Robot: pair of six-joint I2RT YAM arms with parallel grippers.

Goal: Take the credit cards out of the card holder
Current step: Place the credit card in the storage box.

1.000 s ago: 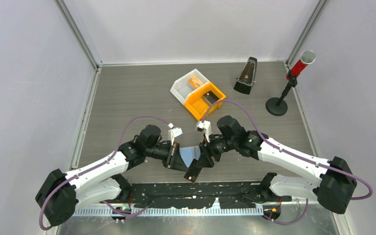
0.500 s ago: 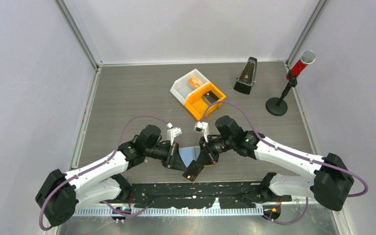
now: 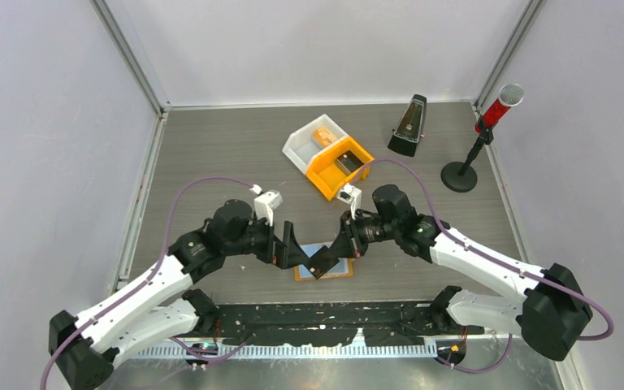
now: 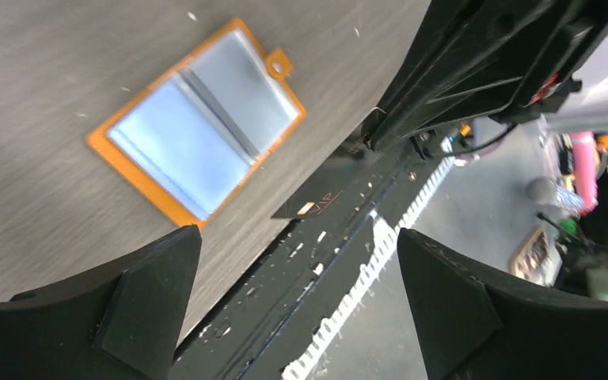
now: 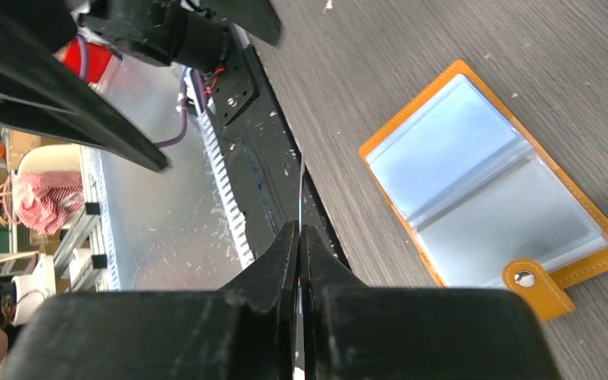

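Note:
The robot's right gripper is to carry the black card outward into the orange bin (image 3: 341, 169) and let it go there, since a dark card is already inside.
The card holder (image 3: 337, 275) lies open and flat on the table, orange with pale blue sleeves (image 4: 198, 131) and a snap tab (image 5: 525, 279). My right gripper (image 3: 335, 250) is shut on a black credit card (image 3: 322, 262), held just above the holder's near-left side. In the right wrist view that card (image 5: 299, 190) shows edge-on between the closed jaws of the right gripper (image 5: 298, 229). The left wrist view shows the card's (image 4: 324, 198) face hanging from the right fingers (image 4: 459, 71). My left gripper (image 3: 292, 248) stands wide open left of the holder, empty and touching nothing (image 4: 297, 301).
An orange bin (image 3: 339, 166) and a white bin (image 3: 313, 140) stand together behind the arms, each with an item inside. A metronome (image 3: 407, 126) and a red microphone on a stand (image 3: 458, 176) are at the back right. The table's near edge runs just below the holder.
The left gripper opened and let go of the holder, which dropped flat onto the table, and the left arm drew back left. The right gripper closed on the black card and holds it free.

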